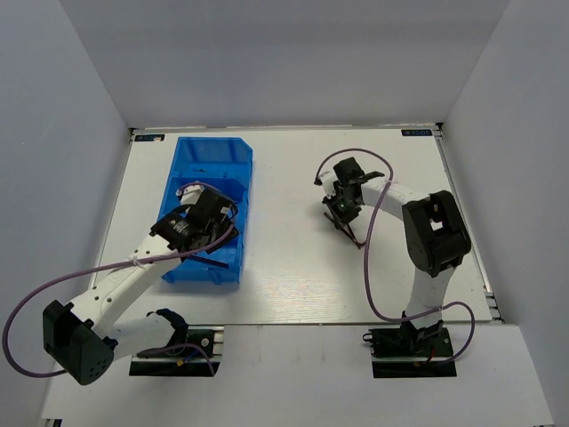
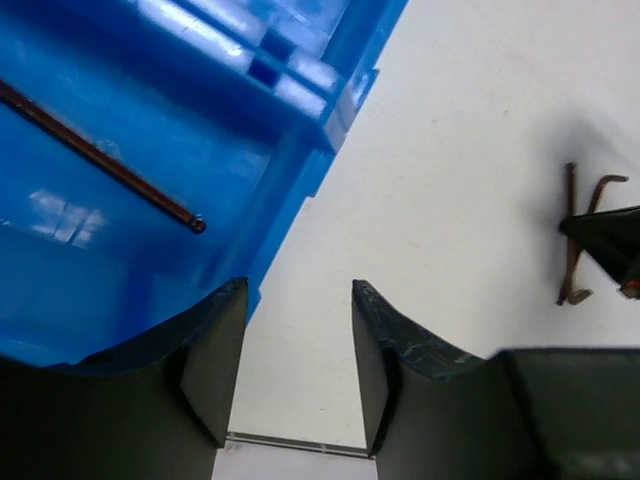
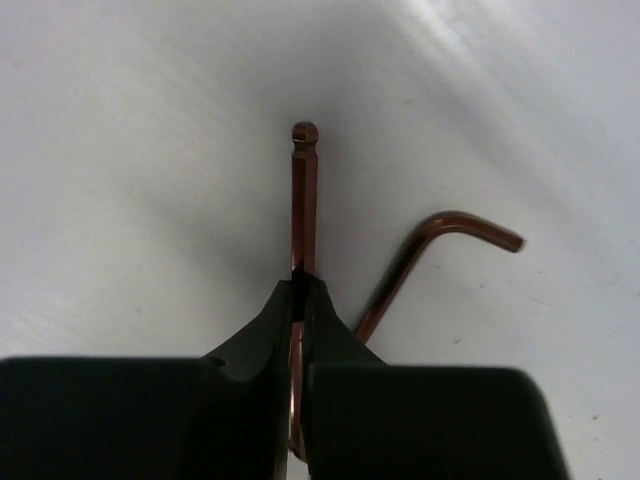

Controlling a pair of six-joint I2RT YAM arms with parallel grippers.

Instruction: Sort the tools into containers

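Next, the right gripper rises, moves left in the top view over a bin section point(image 1: 219, 253) and releases the brownish hex key's body. That section already holds a hex key.
The blue bin point(image 1: 209, 160) stands on the left half of the table. My left gripper point(image 2: 299, 290) hangs open over the bin's right rim point(image 2: 330, 110), with nothing between its fingers. A thin dark hex key point(image 2: 100, 160) lies inside one compartment. Right of centre, my right gripper point(image 3: 303, 285) is shut on the long shaft of a brownish hex key point(image 3: 304, 190) that rests on the white table. A second hex key point(image 3: 440, 230) lies just to its right, untouched. In the top view the right gripper point(image 1: 342, 218) points down at these keys point(image 1: 353, 235).
White walls enclose the table point(image 1: 293, 267) at the back and on both sides. The right arm's purple cable point(image 1: 369, 258) loops over the table between the gripper and its base. The left arm point(image 1: 124, 276) reaches diagonally over the bin's near end.
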